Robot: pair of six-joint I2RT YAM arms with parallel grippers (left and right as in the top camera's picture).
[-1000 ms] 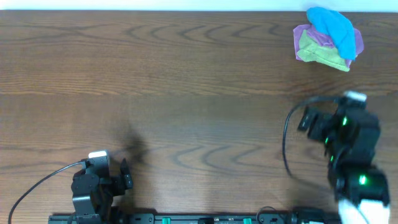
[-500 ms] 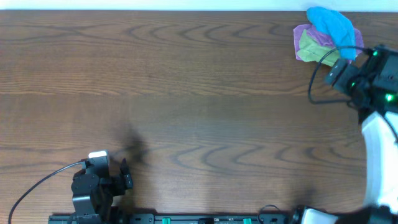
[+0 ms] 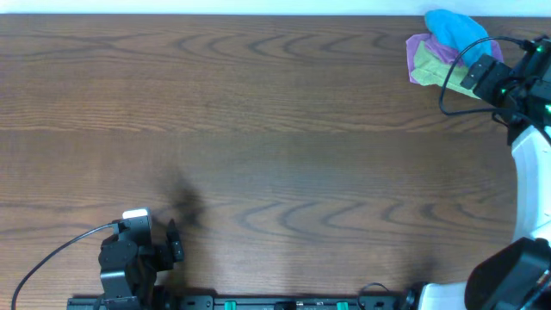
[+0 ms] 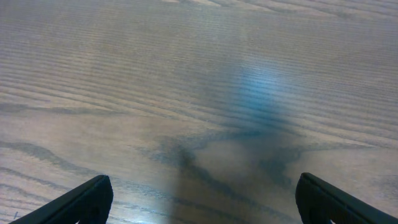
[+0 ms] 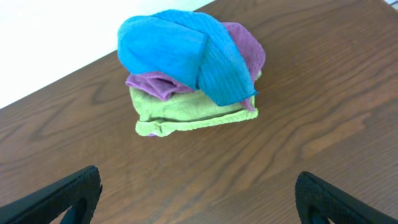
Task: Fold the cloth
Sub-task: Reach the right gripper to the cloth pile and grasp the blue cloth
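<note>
My right gripper will next reach outward and down and close on the blue cloth's folded flap [image 3: 461, 35] [image 5: 185, 67], because that flap is on top of the pile.
A pile of three cloths lies at the table's far right corner: a blue cloth [image 3: 461, 33] on top, a purple one [image 3: 419, 47] under it and a green one [image 3: 435, 62] at the bottom. In the right wrist view the blue [image 5: 180, 50], purple [image 5: 245, 46] and green [image 5: 186, 112] cloths lie crumpled just ahead of my fingers. My right gripper [image 5: 198, 199] is open and empty, close beside the pile [image 3: 479, 74] but apart from it. My left gripper [image 4: 202, 199] is open and empty over bare wood at the near left [image 3: 175, 241].
The wooden table [image 3: 275, 138] ends at a white far edge [image 3: 258, 7] just behind the pile, also seen in the right wrist view [image 5: 56, 37]. A black cable [image 3: 60, 250] trails from the left arm at the front edge.
My right arm has swung from the near right of the table up to the far right corner, ending beside the cloth pile. The left arm and the cloths have not moved.
</note>
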